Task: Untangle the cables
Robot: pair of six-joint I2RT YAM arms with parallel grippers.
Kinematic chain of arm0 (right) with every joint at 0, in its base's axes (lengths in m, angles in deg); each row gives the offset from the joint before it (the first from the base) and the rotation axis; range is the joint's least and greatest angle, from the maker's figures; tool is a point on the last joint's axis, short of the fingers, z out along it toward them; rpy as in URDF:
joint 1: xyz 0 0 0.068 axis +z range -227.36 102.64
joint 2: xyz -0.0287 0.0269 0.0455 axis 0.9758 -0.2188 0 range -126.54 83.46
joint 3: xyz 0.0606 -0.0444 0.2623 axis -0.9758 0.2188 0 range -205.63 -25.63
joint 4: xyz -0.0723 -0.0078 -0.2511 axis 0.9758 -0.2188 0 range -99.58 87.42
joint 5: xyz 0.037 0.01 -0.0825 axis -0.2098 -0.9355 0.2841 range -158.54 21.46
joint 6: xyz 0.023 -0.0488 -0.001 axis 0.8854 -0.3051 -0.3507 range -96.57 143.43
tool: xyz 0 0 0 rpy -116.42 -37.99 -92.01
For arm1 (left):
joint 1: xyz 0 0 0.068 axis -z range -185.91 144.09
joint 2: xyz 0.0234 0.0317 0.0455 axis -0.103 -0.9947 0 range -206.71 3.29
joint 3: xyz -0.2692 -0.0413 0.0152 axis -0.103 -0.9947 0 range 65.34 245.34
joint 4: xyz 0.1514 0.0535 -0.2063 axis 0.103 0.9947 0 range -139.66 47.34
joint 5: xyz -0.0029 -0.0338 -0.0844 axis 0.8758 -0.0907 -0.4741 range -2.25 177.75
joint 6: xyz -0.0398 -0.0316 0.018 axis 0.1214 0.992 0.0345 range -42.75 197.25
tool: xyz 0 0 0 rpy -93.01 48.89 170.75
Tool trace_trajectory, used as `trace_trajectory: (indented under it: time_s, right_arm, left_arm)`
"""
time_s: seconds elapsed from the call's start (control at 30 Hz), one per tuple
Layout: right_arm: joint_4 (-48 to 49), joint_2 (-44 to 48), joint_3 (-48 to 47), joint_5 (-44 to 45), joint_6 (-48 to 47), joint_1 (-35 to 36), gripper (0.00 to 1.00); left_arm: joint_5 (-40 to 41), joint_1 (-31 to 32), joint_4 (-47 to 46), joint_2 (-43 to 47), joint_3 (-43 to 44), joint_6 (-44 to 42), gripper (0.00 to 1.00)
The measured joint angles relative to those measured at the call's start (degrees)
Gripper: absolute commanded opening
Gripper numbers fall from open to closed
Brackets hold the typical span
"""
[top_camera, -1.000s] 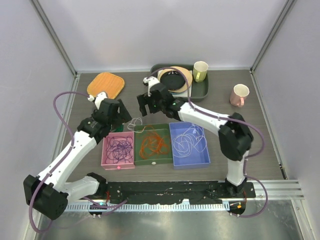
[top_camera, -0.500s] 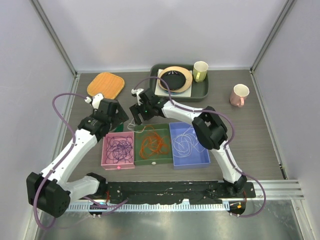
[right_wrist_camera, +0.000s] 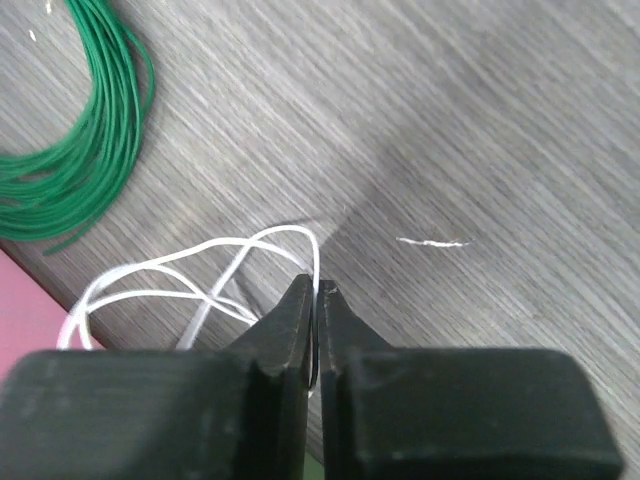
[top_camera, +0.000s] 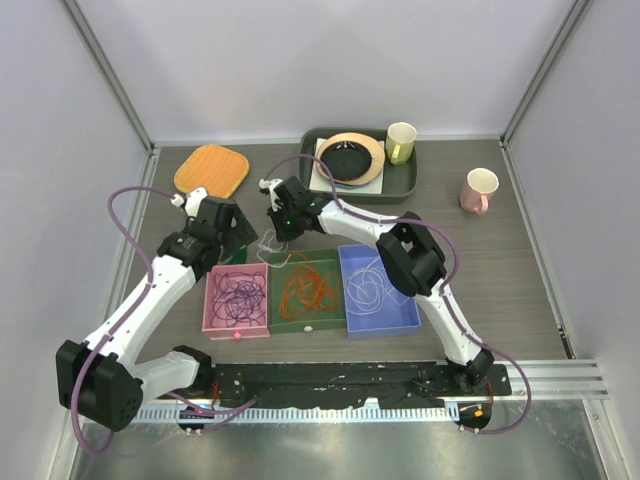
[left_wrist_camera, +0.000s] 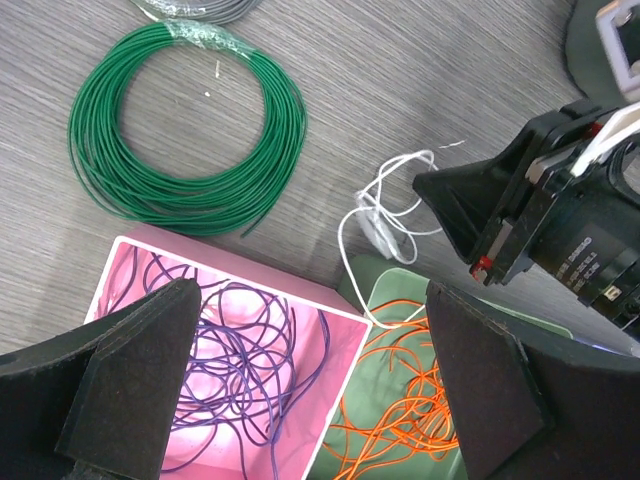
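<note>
The blue tray (top_camera: 405, 325) is to the right in the top view, so the robot's right gripper will go up, move across and come down to let go among matching white cable.
A loose white cable (right_wrist_camera: 200, 255) lies in loops on the wooden table just behind the trays, also seen as a white cable (left_wrist_camera: 385, 215) and a white cable (top_camera: 266, 245). My right gripper (right_wrist_camera: 317, 290) is shut on one strand of it, low over the table (top_camera: 277, 230). The left gripper (left_wrist_camera: 310, 390) hangs open above the border of two trays, holding nothing (top_camera: 226, 238). Purple cable (left_wrist_camera: 220, 350) fills the pink tray (top_camera: 212, 322). Orange cable (left_wrist_camera: 410, 400) lies in the green tray (top_camera: 325, 322). More white cable (top_camera: 372, 285) rests in the blue tray (top_camera: 405, 325).
A thick green coiled ring (left_wrist_camera: 185, 125) lies behind the pink tray. At the back stand an orange board (top_camera: 212, 170) and a dark tray (top_camera: 405, 180) with a plate and a yellow cup (top_camera: 400, 142). A pink mug (top_camera: 480, 190) stands at the right.
The right gripper swung left and down from near the dark tray to the loose white cable and closed on a strand. The left arm barely moved.
</note>
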Motion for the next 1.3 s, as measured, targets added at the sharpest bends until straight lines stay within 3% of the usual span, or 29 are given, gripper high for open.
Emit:
trace_trajectory:
  time_s: [0.33, 0.7, 0.9, 1.2, 1.3]
  right_arm:
    - [3.15, 5.07, -4.57, 5.88, -2.62, -1.33, 0.01]
    - [15.69, 30.08, -4.42, 20.20, -9.79, -1.68, 0.01]
    - [21.57, 37.86, -4.48, 26.56, -12.85, -1.68, 0.01]
    - [23.89, 49.05, 8.50, 30.75, -14.58, -1.79, 0.01]
    - [21.97, 55.45, 18.88, 32.11, -12.96, -1.79, 0.01]
  left_arm:
    - [-2.60, 0.00, -1.09, 1.86, -0.74, -0.07, 1.00]
    - [-6.99, 0.00, -4.39, 2.89, -1.27, 0.02, 1.00]
    - [-9.01, 0.00, -5.46, 2.99, -2.38, 0.15, 1.00]
    - [-10.95, 0.00, -6.23, 3.30, -3.39, 0.20, 1.00]
    - [-11.04, 0.00, -6.27, 3.69, -3.91, 0.26, 1.00]
